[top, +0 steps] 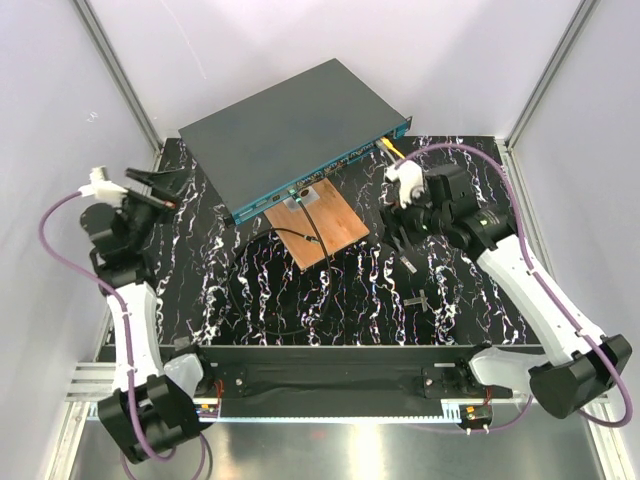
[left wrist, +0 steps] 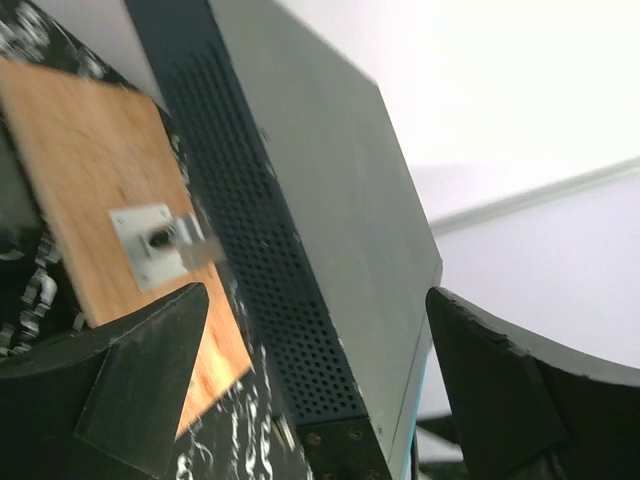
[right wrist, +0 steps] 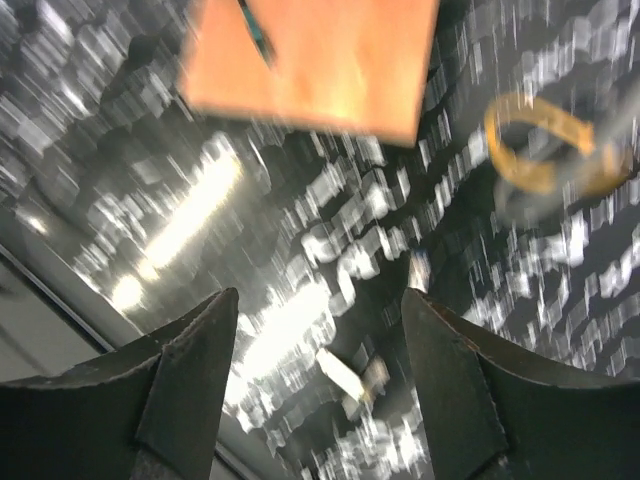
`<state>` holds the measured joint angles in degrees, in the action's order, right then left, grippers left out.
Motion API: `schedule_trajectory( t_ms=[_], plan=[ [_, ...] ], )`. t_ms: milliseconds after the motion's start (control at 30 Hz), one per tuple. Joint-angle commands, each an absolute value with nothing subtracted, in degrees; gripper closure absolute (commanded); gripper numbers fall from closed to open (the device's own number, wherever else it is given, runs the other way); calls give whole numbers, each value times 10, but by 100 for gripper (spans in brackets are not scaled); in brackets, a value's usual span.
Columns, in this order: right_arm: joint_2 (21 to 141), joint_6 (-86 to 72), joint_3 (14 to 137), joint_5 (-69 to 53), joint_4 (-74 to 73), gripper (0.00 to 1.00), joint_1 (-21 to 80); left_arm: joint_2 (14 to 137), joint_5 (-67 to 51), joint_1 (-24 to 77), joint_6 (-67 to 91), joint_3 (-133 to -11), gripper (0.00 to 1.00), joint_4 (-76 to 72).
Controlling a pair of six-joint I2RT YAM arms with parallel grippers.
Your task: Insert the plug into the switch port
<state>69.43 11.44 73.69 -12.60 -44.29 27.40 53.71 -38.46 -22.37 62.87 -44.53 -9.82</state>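
Observation:
The small pale piece lies on the mat below my open, empty fingers. My right gripper will move down to it, over its pale body, and close on it.
The switch (top: 290,130) is a flat dark grey box with a teal front face and a row of ports, lying at the back middle of the mat. Its perforated side also shows in the left wrist view (left wrist: 270,270). A black cable ends in a small dark plug (top: 316,240) lying on a copper-brown board (top: 335,225), also seen in the right wrist view (right wrist: 255,30). My left gripper (top: 160,190) is open and empty, left of the switch (left wrist: 318,295). My right gripper (top: 398,240) (right wrist: 318,300) is open and empty, above the mat right of the board.
A yellow cable (top: 392,150) runs from the switch's right end and loops on the mat (right wrist: 540,150). A small pale piece (right wrist: 345,372) lies on the mat under my right gripper. Another small dark piece (top: 420,300) lies nearer. The board carries a small metal bracket (left wrist: 160,240).

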Motion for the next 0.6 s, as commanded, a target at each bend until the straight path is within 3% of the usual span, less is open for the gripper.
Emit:
schedule_trajectory(
  t_ms=[0,233,567],
  plan=[
    [691,199,682,-99,-522,29,228,510,-419,-288,614,-449,3,-113],
    [751,236,600,-18,-479,42,200,505,-465,-330,550,-516,4,-126],
    [960,237,683,-32,-490,41,200,455,-522,-328,417,-595,4,-101]
  ],
)
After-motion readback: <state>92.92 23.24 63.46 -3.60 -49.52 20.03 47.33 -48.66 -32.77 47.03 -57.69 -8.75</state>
